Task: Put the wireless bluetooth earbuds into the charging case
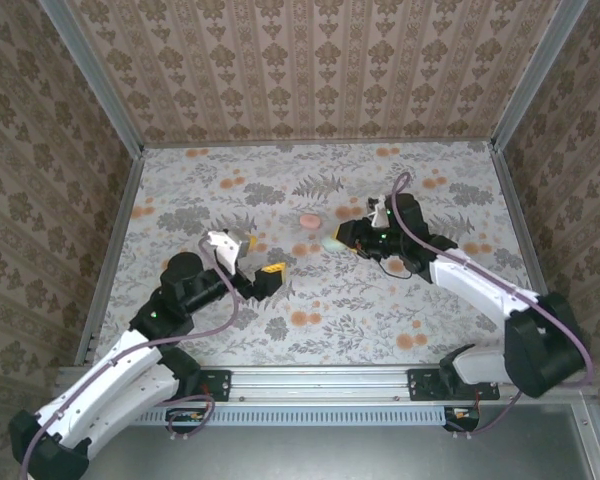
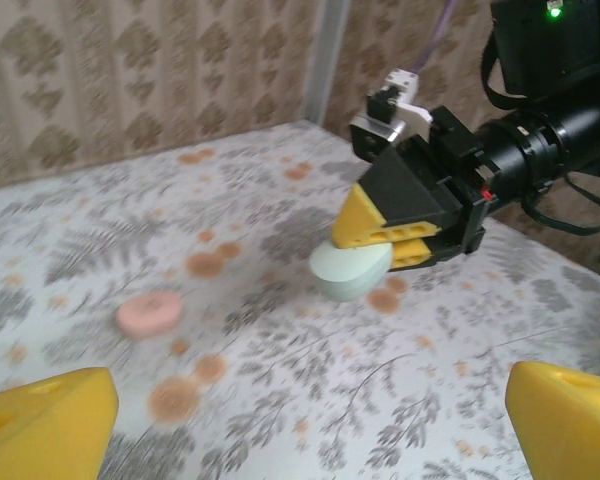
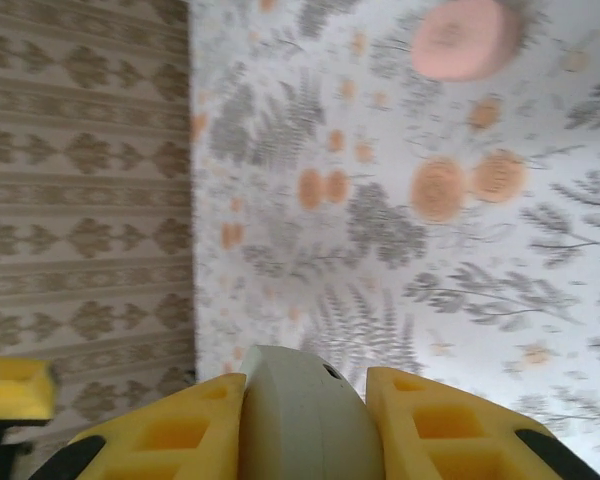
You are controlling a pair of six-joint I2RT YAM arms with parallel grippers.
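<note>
The still-raised mint case comes down onto the bare patch of tablecloth next, and my right gripper releases it there, since that empty spot lies below my gripper.
My right gripper (image 1: 342, 241) is shut on a pale mint, pebble-shaped charging case (image 1: 331, 243), closed and standing on edge between the yellow fingers (image 3: 170, 432). The left wrist view shows the same case (image 2: 350, 272) low over the table, poking out beneath the right gripper (image 2: 385, 238). In the right wrist view the case (image 3: 300, 420) has a small dark hole on its side. My left gripper (image 1: 249, 258) hangs open to the case's left, its yellow fingertips (image 2: 45, 425) wide apart over bare cloth. The earbuds are out of view.
A pink oval pebble-sized case (image 1: 308, 220) lies flat on the flowered tablecloth (image 1: 310, 330), just beyond the mint case, also seen as the pink case (image 2: 148, 312) (image 3: 460, 38). Patterned walls (image 1: 310, 60) close in the table at the back and on both sides.
</note>
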